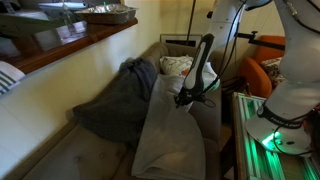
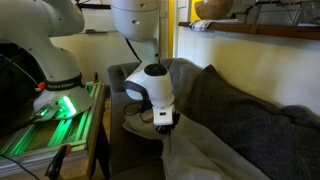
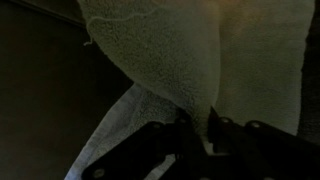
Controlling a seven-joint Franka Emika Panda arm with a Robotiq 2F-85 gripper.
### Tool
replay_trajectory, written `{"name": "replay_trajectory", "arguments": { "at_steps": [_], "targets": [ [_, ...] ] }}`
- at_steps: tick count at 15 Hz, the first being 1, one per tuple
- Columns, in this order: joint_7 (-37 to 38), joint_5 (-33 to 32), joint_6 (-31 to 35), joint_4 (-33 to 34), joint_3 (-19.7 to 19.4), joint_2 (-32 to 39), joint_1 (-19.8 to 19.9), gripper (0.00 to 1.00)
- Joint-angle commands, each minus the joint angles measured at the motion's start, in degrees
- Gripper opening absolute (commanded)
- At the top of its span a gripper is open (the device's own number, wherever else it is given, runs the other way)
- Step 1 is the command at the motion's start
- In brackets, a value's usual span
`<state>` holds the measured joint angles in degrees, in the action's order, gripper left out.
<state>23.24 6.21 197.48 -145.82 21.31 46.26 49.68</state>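
Most of the light beige towel (image 1: 165, 135) already lies spread along the sofa seat. My gripper will next go down a little toward the towel below it and let go of the towel's corner.
My gripper (image 1: 185, 98) is shut on a corner of a light beige towel (image 1: 165, 135) and holds it lifted above a sofa seat. In an exterior view the gripper (image 2: 166, 124) sits at the towel's top corner, and the cloth (image 2: 205, 155) hangs down and to the right from it. In the wrist view the fuzzy towel (image 3: 160, 50) fills the upper middle and narrows into the dark jaws (image 3: 195, 125) at the bottom. A dark grey cushion leans beside the towel.
The sofa (image 1: 170, 50) has a patterned cushion (image 1: 178, 66) at its far end. A wooden shelf (image 1: 70, 45) runs along the wall above. The robot base (image 2: 60, 95) with green light stands on a side table. An orange chair (image 1: 265, 60) is behind.
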Motion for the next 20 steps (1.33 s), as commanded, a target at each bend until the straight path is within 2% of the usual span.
{"name": "replay_trajectory", "arguments": {
  "at_steps": [1, 4, 5, 7, 9, 10, 11, 13, 14, 15, 17, 20],
  "targets": [
    [2.9, 3.0, -4.0, -2.7, 1.3, -6.9, -2.0, 0.05],
    [2.8, 4.8, -8.9, -0.6, -0.3, -6.6, -4.2, 0.05],
    [2.2, 5.9, -12.0, 0.8, -2.6, -5.7, -6.4, 0.05],
    [1.6, 8.7, -16.2, 4.6, -9.8, -1.3, -13.2, 0.05],
    [1.2, 10.3, -16.9, 7.9, -13.2, 3.3, -15.9, 0.05],
    [1.2, 11.3, -15.9, 9.4, -14.2, 5.2, -17.1, 0.05],
    [0.4, 11.6, -15.4, 10.5, -13.0, 6.7, -15.7, 0.05],
    [0.0, 12.4, -14.3, 12.1, -12.5, 8.4, -15.6, 0.05],
    [-0.4, 12.4, -12.4, 12.0, -11.8, 8.6, -14.5, 0.43],
    [-0.9, 12.2, -10.7, 11.7, -10.9, 8.7, -13.0, 0.44],
    [-1.3, 11.3, -6.5, 8.6, -9.8, 7.5, -8.9, 0.57],
    [-1.8, 9.2, -5.1, 7.2, -9.3, 9.5, -3.3, 0.77]
  ]
}}
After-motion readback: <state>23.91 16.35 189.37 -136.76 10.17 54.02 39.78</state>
